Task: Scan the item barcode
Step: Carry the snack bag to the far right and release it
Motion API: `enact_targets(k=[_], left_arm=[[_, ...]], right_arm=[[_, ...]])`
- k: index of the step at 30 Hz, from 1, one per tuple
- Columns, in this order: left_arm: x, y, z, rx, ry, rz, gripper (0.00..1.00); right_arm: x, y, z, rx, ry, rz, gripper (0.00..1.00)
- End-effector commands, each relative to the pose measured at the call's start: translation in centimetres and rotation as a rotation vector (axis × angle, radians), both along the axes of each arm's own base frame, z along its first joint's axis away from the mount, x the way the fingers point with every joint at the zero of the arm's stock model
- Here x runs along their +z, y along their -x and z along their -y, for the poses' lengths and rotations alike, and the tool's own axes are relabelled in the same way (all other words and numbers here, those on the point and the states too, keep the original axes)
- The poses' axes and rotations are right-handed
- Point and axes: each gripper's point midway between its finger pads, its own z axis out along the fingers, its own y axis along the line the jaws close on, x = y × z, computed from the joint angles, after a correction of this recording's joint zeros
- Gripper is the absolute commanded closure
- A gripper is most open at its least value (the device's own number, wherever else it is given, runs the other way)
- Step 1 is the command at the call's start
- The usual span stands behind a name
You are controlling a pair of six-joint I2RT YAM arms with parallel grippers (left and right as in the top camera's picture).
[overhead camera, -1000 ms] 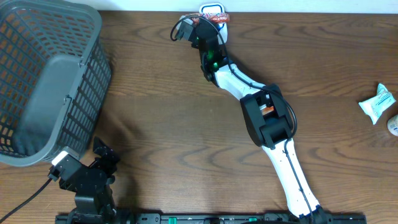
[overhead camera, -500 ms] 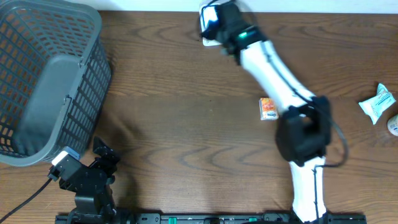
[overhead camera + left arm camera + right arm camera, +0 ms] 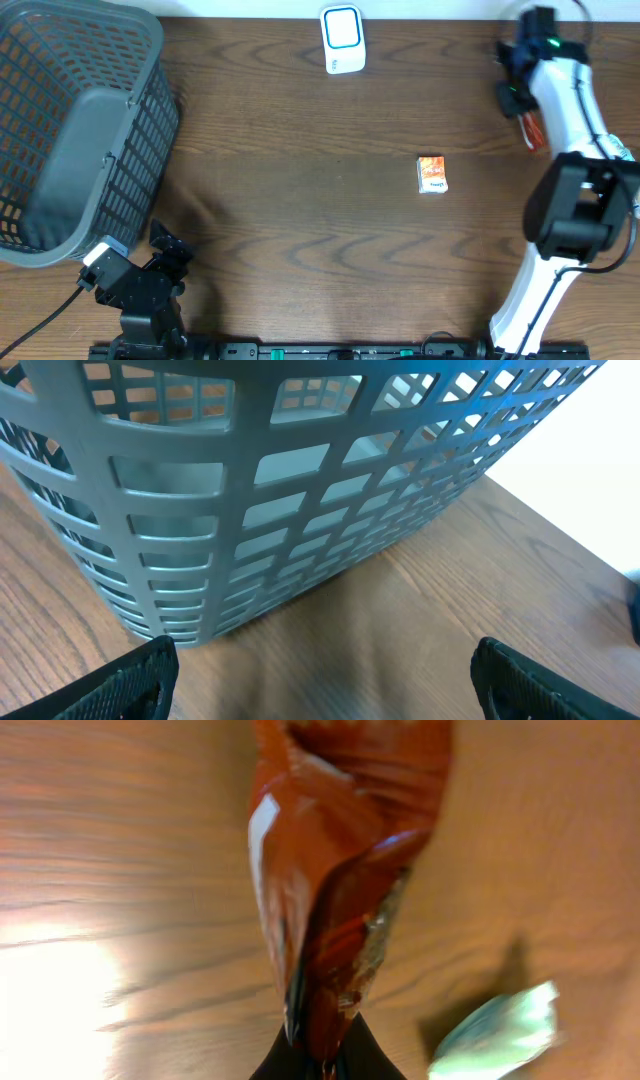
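Observation:
The red packet (image 3: 534, 131) should go beside the pale green packet next, since bare wood shows there, so my right gripper will move back and to the right in the overhead view and let go of it there.
A red snack packet (image 3: 340, 870) hangs pinched between the tips of my right gripper (image 3: 325, 1058), which is shut on it. From overhead that packet (image 3: 534, 131) shows at the far right of the table beside the right gripper (image 3: 518, 98). The white scanner with a blue face (image 3: 341, 39) stands at the back middle, well to the left of the packet. My left gripper (image 3: 325, 690) is open at the near left with nothing between its fingers (image 3: 120, 685), hovering over bare wood in front of the basket.
A grey mesh basket (image 3: 80, 130) fills the far left and looms close in the left wrist view (image 3: 280, 490). A small orange box (image 3: 432, 174) lies mid-table. A pale green packet (image 3: 495, 1030) lies on the wood just right of the red one.
My right arm has swung from the scanner at the back middle over to the far right, carrying the red packet. The left arm has stayed put.

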Motion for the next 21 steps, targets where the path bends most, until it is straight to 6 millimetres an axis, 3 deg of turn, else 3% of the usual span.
enact_targets(k=[1,7,13,14,16,18,19,20,21], left_arm=[[0.2,0.1,0.0,0.003,-0.001,0.006,0.07],[0.2,0.1,0.0,0.003,-0.001,0.006,0.07],[0.2,0.1,0.0,0.003,-0.001,0.006,0.07],[0.2,0.1,0.0,0.003,-0.001,0.006,0.07],[0.2,0.1,0.0,0.003,-0.001,0.006,0.07],[0.2,0.1,0.0,0.003,-0.001,0.006,0.07],[0.2,0.0,0.0,0.003,0.000,0.006,0.07],[0.2,0.0,0.0,0.003,0.000,0.006,0.07],[0.2,0.1,0.0,0.003,-0.001,0.006,0.07]], right_arm=[[-3.4,2.3,2.9,-0.235,-0.090,0.007,0.99],[-6.3,6.3,9.3,-0.486,-0.108,0.022,0.99],[-5.5,8.4,13.3,-0.591,-0.012,0.027,0.99],[-5.2,8.5,13.4,-0.594,-0.007,0.031,0.95],[-4.6,8.0,12.8,-0.582,-0.047,0.051,0.55],[-3.6,6.9,11.3,-0.548,-0.120,0.084,0.42],[-2.9,6.3,10.5,-0.530,-0.149,0.104,0.10],[-2.1,5.8,9.8,-0.513,-0.168,0.121,0.01],[-1.0,5.0,8.7,-0.485,-0.195,0.146,0.01]])
